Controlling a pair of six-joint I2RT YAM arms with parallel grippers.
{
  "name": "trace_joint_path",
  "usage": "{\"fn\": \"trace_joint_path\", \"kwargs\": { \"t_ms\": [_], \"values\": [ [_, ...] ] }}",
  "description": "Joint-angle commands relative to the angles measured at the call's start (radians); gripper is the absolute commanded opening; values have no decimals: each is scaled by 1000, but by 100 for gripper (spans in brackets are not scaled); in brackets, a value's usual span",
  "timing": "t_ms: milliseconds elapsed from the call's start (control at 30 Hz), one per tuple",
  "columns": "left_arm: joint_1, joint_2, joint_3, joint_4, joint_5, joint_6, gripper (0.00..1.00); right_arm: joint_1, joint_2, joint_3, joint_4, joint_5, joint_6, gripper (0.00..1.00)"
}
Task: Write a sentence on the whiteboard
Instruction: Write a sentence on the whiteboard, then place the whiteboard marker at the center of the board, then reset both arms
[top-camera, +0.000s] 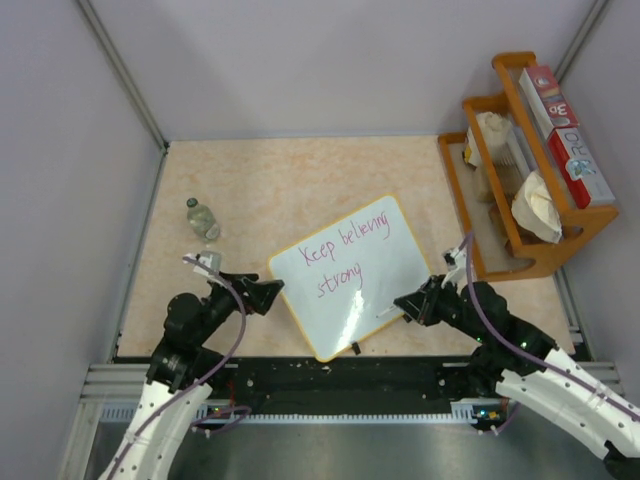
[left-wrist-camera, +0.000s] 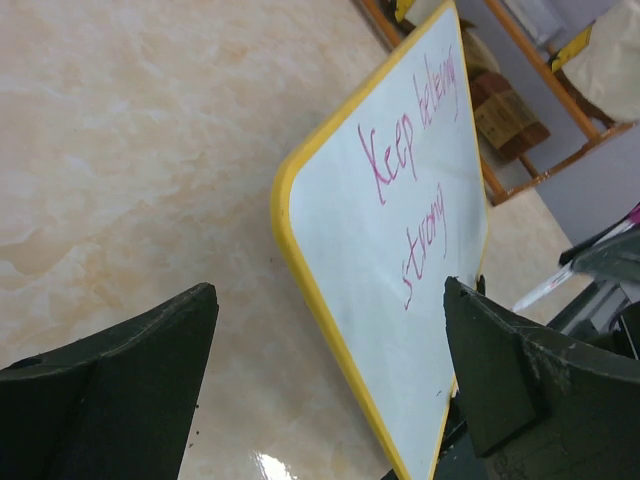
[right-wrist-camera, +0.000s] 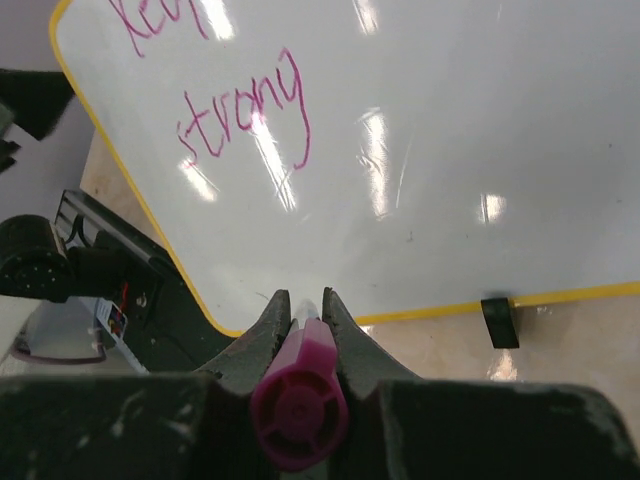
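Observation:
The right gripper carries the purple marker back and down onto the bare table by the base bar next, since the sentence (top-camera: 345, 248) is already written.
The whiteboard (top-camera: 375, 290), white with a yellow rim, lies tilted on the table's near middle. The sentence (top-camera: 345, 248) on it reads "Keep believing strong" in purple-pink, in two lines; it also shows in the left wrist view (left-wrist-camera: 420, 170) and partly in the right wrist view (right-wrist-camera: 245, 115). My right gripper (top-camera: 402, 306) is shut on a purple marker (right-wrist-camera: 300, 395), just above the board's near right edge, tip toward the board. My left gripper (top-camera: 270, 292) is open and empty beside the board's left corner (left-wrist-camera: 285, 195).
A small glass bottle (top-camera: 202, 219) stands left of the board. A wooden rack (top-camera: 520, 170) with boxes and bags stands at the back right. A black clip (right-wrist-camera: 498, 320) sits on the board's near edge. The arms' metal base rail (top-camera: 330, 385) runs along the front.

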Motion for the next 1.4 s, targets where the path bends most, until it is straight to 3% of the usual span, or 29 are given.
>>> {"fn": "trace_joint_path", "kwargs": {
  "t_ms": [0, 200, 400, 500, 567, 633, 667, 767, 1067, 1367],
  "values": [
    [-1, -5, 152, -67, -148, -10, 98, -8, -28, -65, -69, -71, 100, 0],
    [-1, 83, 333, -91, -142, 16, 98, -8, -28, -182, -72, -135, 227, 0],
    [-1, 195, 410, -91, -88, 39, 99, -48, -74, -243, -76, -184, 311, 1],
    [-1, 216, 409, -73, -67, 44, 99, -74, -94, -246, -95, -181, 316, 20],
    [-1, 219, 402, -64, -56, 44, 99, -79, -106, -235, -116, -163, 315, 44],
    [-1, 216, 396, -55, -53, 43, 99, -79, -117, -203, -136, -125, 301, 57],
    [-1, 216, 395, -52, -51, 43, 99, -78, -120, -191, -153, -108, 298, 70],
    [-1, 212, 383, -45, -54, 35, 99, -78, -125, -144, -193, -59, 278, 83],
    [-1, 209, 332, -25, -68, 10, 99, -79, -123, -38, -224, 56, 197, 99],
    [-1, 255, 301, -1, -67, 4, 99, -79, -33, 120, -225, 214, -13, 99]
  ]
}}
